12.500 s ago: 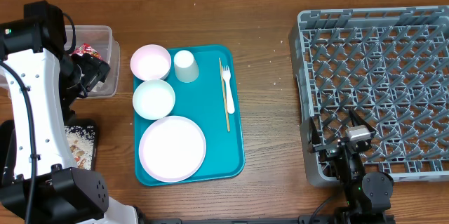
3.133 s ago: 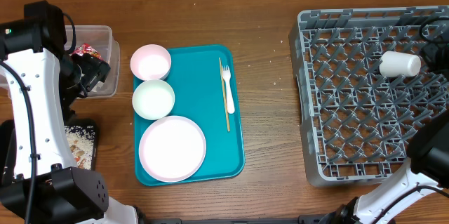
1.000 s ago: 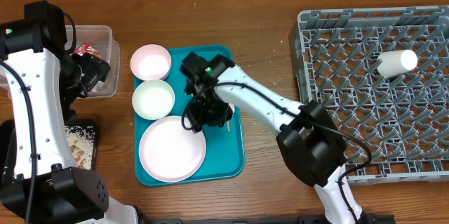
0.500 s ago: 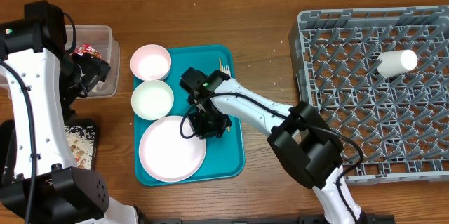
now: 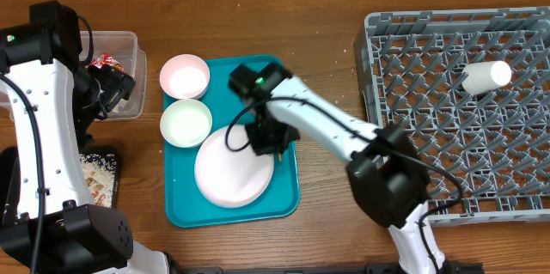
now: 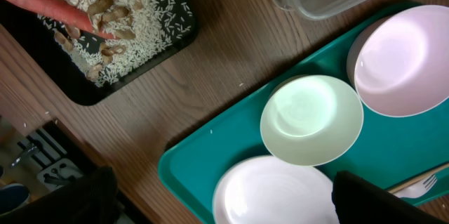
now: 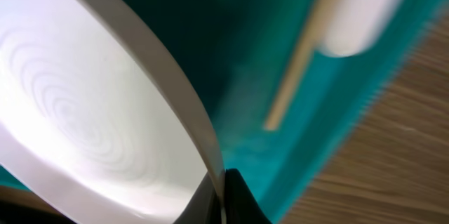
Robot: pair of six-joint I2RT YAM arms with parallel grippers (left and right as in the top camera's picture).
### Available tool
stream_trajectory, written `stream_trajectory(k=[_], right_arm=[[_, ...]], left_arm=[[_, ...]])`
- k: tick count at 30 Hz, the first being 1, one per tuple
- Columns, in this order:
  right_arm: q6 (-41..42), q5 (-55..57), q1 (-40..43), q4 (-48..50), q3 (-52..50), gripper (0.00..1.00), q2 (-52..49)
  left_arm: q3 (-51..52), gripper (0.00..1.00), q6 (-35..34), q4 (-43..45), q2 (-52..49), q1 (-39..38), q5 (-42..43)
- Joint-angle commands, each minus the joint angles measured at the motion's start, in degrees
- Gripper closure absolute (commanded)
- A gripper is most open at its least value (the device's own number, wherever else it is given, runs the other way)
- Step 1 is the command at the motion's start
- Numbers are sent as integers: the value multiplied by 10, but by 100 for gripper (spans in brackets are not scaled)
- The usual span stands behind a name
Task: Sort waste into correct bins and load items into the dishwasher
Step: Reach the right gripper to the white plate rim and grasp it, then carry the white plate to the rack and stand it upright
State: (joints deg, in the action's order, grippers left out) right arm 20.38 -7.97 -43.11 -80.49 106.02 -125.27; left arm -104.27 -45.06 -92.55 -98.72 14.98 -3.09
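Observation:
The plate (image 5: 225, 171) goes up, across and down with my right gripper next, then gets released. Empty rack wires beside the cup lie to the right in the overhead view.
My right gripper (image 5: 265, 141) is shut on the right rim of the round white plate (image 5: 225, 171), which lies tilted on the teal tray (image 5: 189, 212). In the right wrist view the plate's rim (image 7: 175, 90) runs down between the two black fingertips (image 7: 223, 199). Just beyond lies the fork (image 7: 303, 76), blurred. A pink bowl and a white one (image 5: 184, 76) (image 5: 186, 123) sit at the tray's left. A white cup (image 5: 486, 76) lies on its side in the grey dishwasher rack (image 5: 455, 128). My left gripper (image 6: 224, 210) hangs open high up at the left.
The clear tub (image 5: 119, 55) at the far left holds a red wrapper (image 5: 107, 61). The black tray (image 6: 91, 92) carries rice (image 6: 133, 13) and a carrot piece (image 6: 49, 6). Bare wooden table lies between the teal tray and the rack.
My right gripper has shut on the plate's rim and drawn it to the right, with that edge raised. The left arm has not moved.

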Motion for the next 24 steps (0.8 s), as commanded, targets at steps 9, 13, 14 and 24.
stream_trajectory(k=[9,13,14,24], right_arm=[[-2,256,228,-60,41,96,205],[-2,310,342,-20,40,96,211],[-2,327,367,-3,40,96,211],[9,547,486,146,37,96,210]], left_arm=[[0,0,-2,1,-4,-4,-5],[0,0,-2,1,-4,-4,-5],[0,0,-2,1,-4,-4,-5],[0,0,-2,1,-4,-4,-5]])
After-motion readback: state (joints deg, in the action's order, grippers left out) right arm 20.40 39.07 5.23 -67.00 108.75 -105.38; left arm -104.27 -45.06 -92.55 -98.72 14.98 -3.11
